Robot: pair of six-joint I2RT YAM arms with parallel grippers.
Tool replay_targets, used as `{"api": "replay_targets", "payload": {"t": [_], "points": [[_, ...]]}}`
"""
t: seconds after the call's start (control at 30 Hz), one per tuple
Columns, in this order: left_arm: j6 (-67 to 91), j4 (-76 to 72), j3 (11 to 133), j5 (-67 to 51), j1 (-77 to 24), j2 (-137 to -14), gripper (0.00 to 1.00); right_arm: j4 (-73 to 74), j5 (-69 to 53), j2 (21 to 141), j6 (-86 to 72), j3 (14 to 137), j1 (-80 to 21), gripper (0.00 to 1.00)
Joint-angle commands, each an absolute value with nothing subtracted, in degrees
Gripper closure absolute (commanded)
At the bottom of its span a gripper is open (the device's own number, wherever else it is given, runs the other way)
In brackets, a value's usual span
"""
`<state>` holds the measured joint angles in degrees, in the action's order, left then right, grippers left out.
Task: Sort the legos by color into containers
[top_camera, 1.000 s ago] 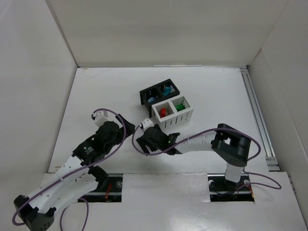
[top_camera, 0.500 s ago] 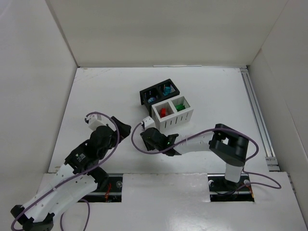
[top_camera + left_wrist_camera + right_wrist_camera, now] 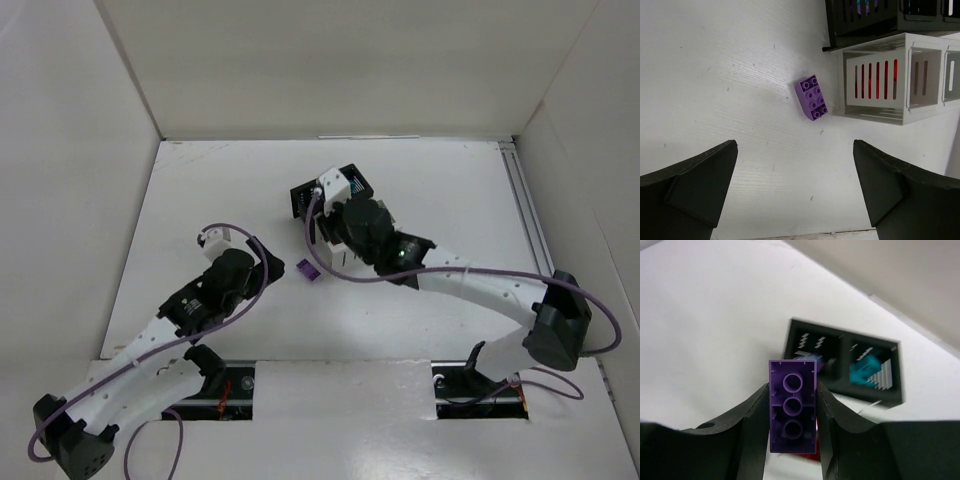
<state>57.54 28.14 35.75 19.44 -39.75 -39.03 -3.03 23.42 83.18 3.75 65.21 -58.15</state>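
The black container's section holding a purple piece (image 3: 305,196) (image 3: 812,360) lies outward and below. My right gripper should next take the matching purple lego outward, lower it there and let go.
My right gripper (image 3: 792,390) is shut on a purple lego (image 3: 792,405), its hollow underside facing the camera. It hangs above the containers, in front of the black container (image 3: 845,360). That container's left compartment holds a purple piece (image 3: 812,360) and its right one a teal brick (image 3: 865,370). A second purple lego (image 3: 812,97) (image 3: 309,269) lies studs up on the table beside the white container (image 3: 890,80), where red shows through the slats. My left gripper (image 3: 795,145) stands open and empty, short of that brick.
The right arm (image 3: 450,275) reaches across the table and covers most of the white container from above. White walls close in the table on the left, back and right. A rail (image 3: 535,240) runs along the right edge.
The right gripper closed on a purple lego, lifted it and swung up over the containers. A second purple lego now lies uncovered on the table. The left arm shifted slightly.
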Motion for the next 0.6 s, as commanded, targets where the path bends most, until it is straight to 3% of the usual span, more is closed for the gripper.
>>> {"api": "replay_targets", "payload": {"t": [0.0,0.33,0.47,0.5,0.57], "points": [[56.4,22.8,38.0,19.5,-40.0,-40.7,0.0,-3.7,14.6,87.3,15.9,71.3,-52.7,0.79],[55.6,20.7,38.6,20.6,-40.0,-46.9,0.0,-2.6,1.0,106.1,19.4,89.0,-43.5,0.78],[55.6,20.7,38.6,19.5,-39.5,-50.2,0.0,-2.5,0.3,108.1,18.8,90.1,-43.0,0.65],[55.6,20.2,39.1,19.5,-39.5,-50.8,0.0,-2.5,-0.5,108.1,18.8,90.1,-42.4,0.49],[55.6,20.2,39.1,18.9,-39.5,-52.8,0.0,-2.5,-1.2,108.1,18.3,89.6,-42.4,0.35]]}}
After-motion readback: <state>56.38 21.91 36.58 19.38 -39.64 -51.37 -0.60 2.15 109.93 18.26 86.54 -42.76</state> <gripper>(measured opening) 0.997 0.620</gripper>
